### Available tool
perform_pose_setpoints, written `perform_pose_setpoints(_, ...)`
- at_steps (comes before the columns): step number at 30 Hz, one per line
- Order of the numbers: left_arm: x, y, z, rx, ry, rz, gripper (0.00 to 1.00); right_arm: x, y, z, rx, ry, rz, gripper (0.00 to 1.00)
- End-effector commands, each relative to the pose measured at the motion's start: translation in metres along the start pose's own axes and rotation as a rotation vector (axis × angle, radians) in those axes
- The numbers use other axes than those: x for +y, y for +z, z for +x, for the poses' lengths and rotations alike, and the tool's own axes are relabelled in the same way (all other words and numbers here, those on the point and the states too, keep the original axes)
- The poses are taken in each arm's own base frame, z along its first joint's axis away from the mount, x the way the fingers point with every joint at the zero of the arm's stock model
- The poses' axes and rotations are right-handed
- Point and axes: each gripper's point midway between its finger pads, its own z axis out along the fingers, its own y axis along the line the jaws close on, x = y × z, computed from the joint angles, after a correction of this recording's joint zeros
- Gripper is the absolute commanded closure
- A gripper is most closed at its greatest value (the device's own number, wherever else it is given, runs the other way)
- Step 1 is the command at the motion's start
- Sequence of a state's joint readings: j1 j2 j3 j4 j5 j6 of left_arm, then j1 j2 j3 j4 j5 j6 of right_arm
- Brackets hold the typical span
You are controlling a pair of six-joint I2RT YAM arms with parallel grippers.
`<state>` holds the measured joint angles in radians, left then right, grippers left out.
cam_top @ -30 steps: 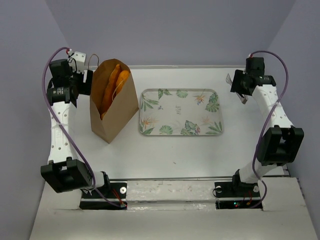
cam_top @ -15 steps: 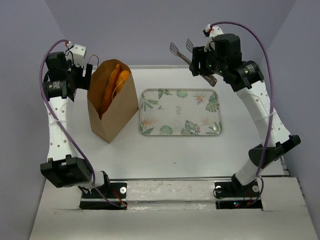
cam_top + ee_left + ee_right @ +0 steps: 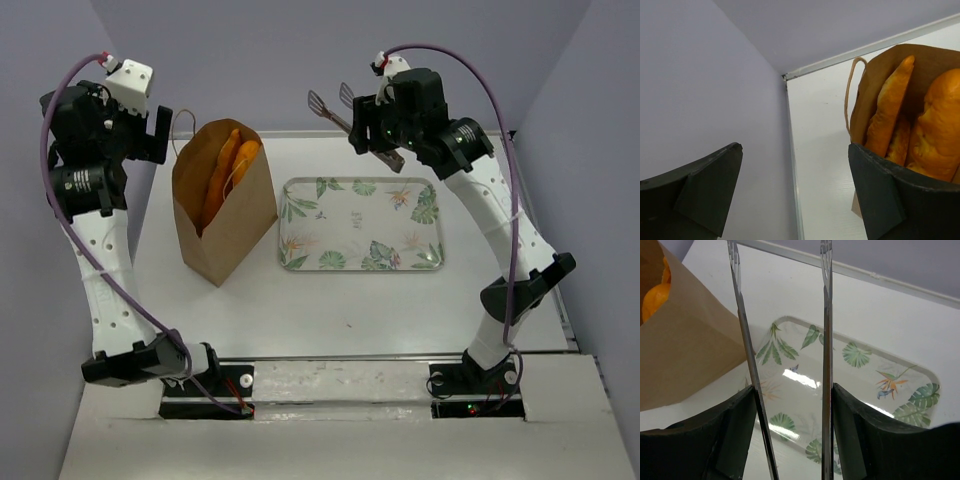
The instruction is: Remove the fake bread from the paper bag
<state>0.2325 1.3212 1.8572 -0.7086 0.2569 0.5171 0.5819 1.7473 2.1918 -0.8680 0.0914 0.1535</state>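
Observation:
The robot's left gripper is about to go down and toward the loaves (image 3: 222,175), onto the bag's upper rim that faces the purple wall.
The brown paper bag (image 3: 232,228) stands upright at the left of the table with several golden-orange fake bread loaves (image 3: 222,175) sticking up inside it. My left gripper (image 3: 162,133) is open and empty, raised beside the bag's far left rim. In the left wrist view (image 3: 795,150) the bag (image 3: 875,80) and loaves (image 3: 887,112) show at the right. My right gripper (image 3: 378,135) holds metal tongs (image 3: 330,108), whose tips point left, above the table behind the tray. In the right wrist view (image 3: 790,390) the tongs (image 3: 826,340) stand open, with the bag (image 3: 685,355) at left.
A rectangular tray (image 3: 362,224) with a leaf print lies right of the bag; it also shows in the right wrist view (image 3: 865,375). The bag's twisted loop handle (image 3: 847,95) hangs at its far side. Purple walls close in the back and left.
My right arm has swung from the far right toward the centre and further left, carrying the tongs high. My left arm has risen beside the bag. The bag and loaves have not moved.

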Motion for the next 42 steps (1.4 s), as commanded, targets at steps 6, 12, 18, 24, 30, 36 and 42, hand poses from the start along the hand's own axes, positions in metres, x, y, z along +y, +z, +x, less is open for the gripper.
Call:
perform_pose_setpoints(6, -0.052, 0.066, 0.047, 0.197, -0.093, 0.267, 0.01, 0.061, -0.026, -0.046, -0.143, -0.037, -0.141, 0.36)
perform_pose_setpoints(12, -0.06, 0.084, 0.075, 0.265, -0.073, 0.239, 0.02, 0.082, -0.027, -0.049, -0.168, -0.038, -0.178, 0.37)
perform_pose_setpoints(18, -0.064, 0.097, 0.087, 0.298, -0.11, 0.189, 0.58, 0.115, -0.033, -0.053, -0.186, -0.044, -0.258, 0.37)
perform_pose_setpoints(24, -0.106, 0.072, 0.037, 0.133, -0.048, 0.162, 1.0, 0.138, -0.049, -0.054, -0.195, -0.028, -0.327, 0.38)
perform_pose_setpoints(30, -0.115, 0.048, 0.01, 0.025, -0.005, -0.093, 1.0, 0.136, -0.07, -0.04, -0.158, 0.026, -0.342, 0.39)
perform_pose_setpoints(36, -0.141, 0.051, 0.029, 0.074, -0.089, -0.036, 1.0, 0.107, -0.086, -0.013, -0.102, 0.075, -0.243, 0.39)
perform_pose_setpoints(42, -0.142, 0.061, 0.034, 0.102, -0.138, -0.074, 1.0, 0.089, -0.102, 0.017, -0.056, 0.12, -0.199, 0.39)
